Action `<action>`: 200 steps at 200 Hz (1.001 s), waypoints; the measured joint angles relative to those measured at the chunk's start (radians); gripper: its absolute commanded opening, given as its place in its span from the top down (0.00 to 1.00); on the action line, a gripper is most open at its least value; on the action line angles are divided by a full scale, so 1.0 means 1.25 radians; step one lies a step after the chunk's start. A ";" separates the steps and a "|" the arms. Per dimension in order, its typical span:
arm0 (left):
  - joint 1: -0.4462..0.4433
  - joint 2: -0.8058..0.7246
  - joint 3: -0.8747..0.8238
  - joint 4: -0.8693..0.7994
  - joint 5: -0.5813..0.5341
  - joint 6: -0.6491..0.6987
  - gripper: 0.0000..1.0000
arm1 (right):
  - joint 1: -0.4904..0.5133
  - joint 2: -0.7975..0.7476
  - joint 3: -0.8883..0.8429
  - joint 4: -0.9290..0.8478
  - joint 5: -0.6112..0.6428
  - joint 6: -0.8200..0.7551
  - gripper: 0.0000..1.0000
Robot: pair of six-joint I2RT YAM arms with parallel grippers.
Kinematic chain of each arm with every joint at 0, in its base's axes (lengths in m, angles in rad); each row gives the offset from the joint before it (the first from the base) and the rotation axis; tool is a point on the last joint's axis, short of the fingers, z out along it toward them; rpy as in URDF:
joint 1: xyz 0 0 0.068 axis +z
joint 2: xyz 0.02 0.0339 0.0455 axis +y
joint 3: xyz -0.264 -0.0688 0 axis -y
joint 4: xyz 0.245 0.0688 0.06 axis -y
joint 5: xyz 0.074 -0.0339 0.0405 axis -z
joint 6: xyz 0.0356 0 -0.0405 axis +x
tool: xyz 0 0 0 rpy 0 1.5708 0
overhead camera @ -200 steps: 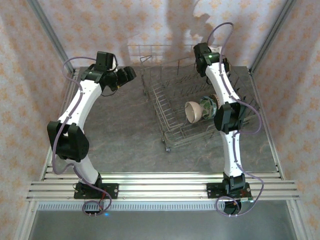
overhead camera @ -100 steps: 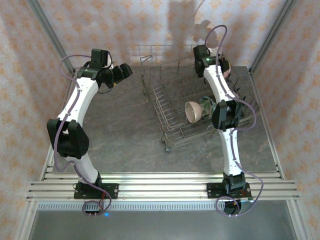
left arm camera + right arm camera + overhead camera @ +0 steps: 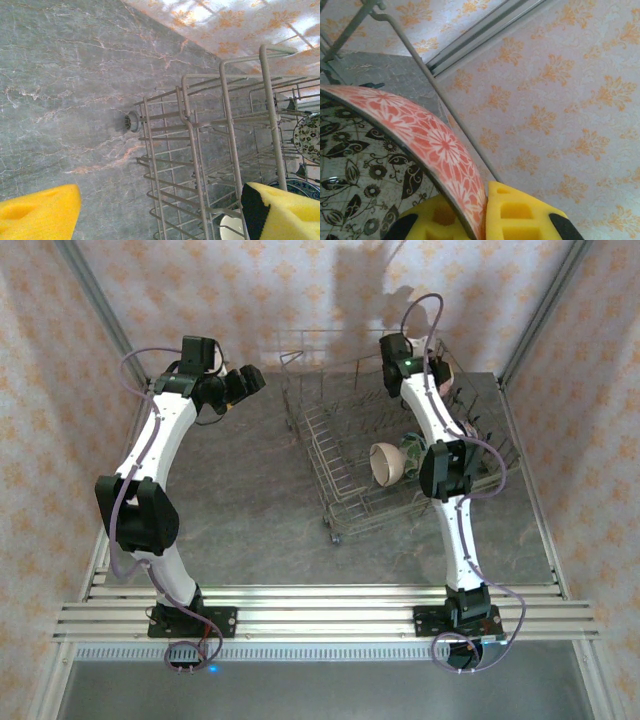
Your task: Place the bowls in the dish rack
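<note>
The rack's far wires are just below the robot's right gripper, so it needs to move gently a little down and away from the rack's side next and let go of the red-floral bowl's rim.
The grey wire dish rack (image 3: 340, 455) stands on the table at centre right. A cream bowl (image 3: 387, 464) and a teal-patterned bowl (image 3: 415, 450) stand on edge in it. My right gripper (image 3: 438, 370) is over the rack's far right corner. In the right wrist view it (image 3: 482, 216) is shut on the rim of a bowl (image 3: 420, 132), red-floral outside and black-leaf patterned inside. My left gripper (image 3: 247, 383) hovers open to the left of the rack. Its yellow pads (image 3: 40, 212) stand wide apart with nothing between them, facing the rack (image 3: 200, 150) and a white bowl (image 3: 231, 228).
The grey marble tabletop (image 3: 240, 500) lies bare to the left of and in front of the rack. Patterned walls close in the back and both sides. A dark-patterned dish (image 3: 310, 137) and a blue dish (image 3: 300, 186) stand deeper in the rack.
My right wrist has shifted a little to the left over the rack's far end, still holding the bowl. The left arm has drawn slightly back and leftward, gripper still open.
</note>
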 measured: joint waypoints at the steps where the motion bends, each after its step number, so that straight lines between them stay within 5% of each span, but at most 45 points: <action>1: 0.000 0.000 0.000 0.000 0.000 0.000 0.15 | 0.001 0.000 0.000 0.001 0.000 -0.002 1.00; 53: 0.000 0.000 -0.003 0.001 0.000 -0.001 0.15 | 0.011 0.013 -0.014 0.035 0.012 -0.043 0.95; 200: 0.000 -0.009 -0.049 0.009 -0.004 -0.032 0.15 | 0.045 0.025 -0.039 0.002 -0.028 -0.028 0.26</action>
